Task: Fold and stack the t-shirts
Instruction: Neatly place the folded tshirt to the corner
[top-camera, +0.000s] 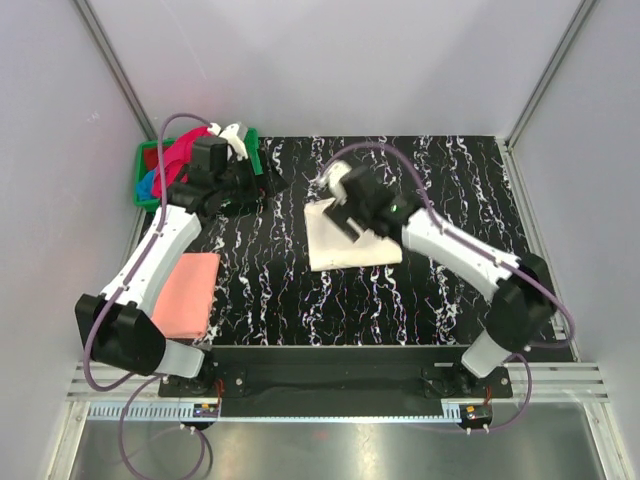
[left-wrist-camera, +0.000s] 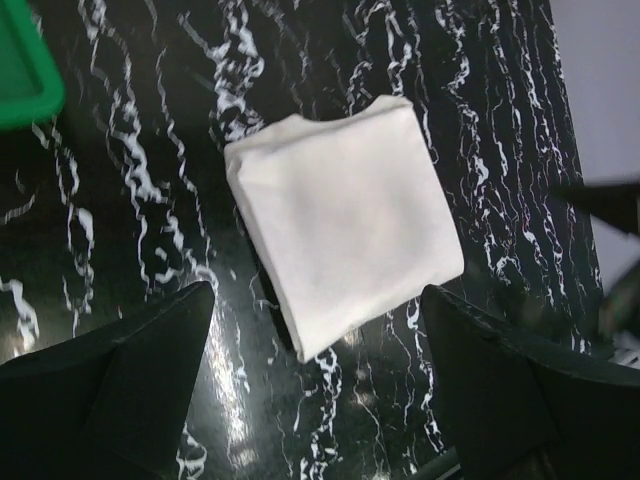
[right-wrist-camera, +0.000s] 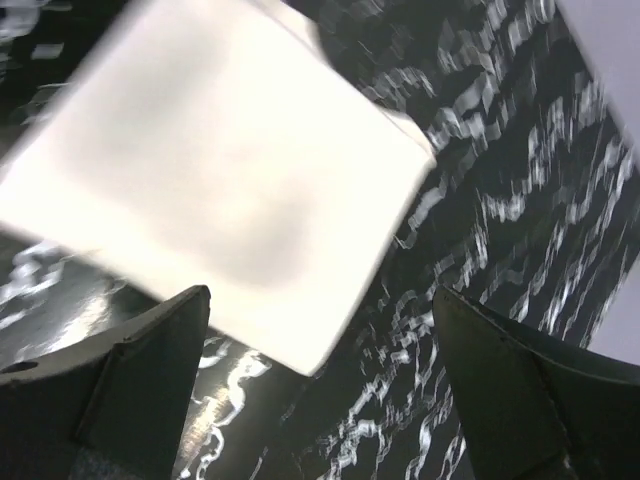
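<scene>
My right gripper moves back and down onto the cream t-shirt's near corner (top-camera: 314, 267) (right-wrist-camera: 12, 207) facing the salmon-pink one next, since that corner lies uncovered below and back of it.
A cream t-shirt (top-camera: 352, 245) lies folded into a square at the middle of the black marbled table; it also shows in the left wrist view (left-wrist-camera: 340, 220) and the right wrist view (right-wrist-camera: 210, 170). A salmon-pink t-shirt (top-camera: 188, 295) lies folded at the left front. A magenta-red t-shirt (top-camera: 185, 150) and a blue one (top-camera: 150, 185) sit crumpled in the green crate (top-camera: 140, 195). My left gripper (top-camera: 250, 190) (left-wrist-camera: 318, 292) is open and empty, beside the crate, to the left of the cream t-shirt. My right gripper (top-camera: 335, 210) (right-wrist-camera: 320, 293) is open and empty, above the cream t-shirt.
The crate's corner shows in the left wrist view (left-wrist-camera: 20, 70). White walls with metal posts enclose the table on three sides. The table (top-camera: 440, 170) is bare to the right of the cream t-shirt.
</scene>
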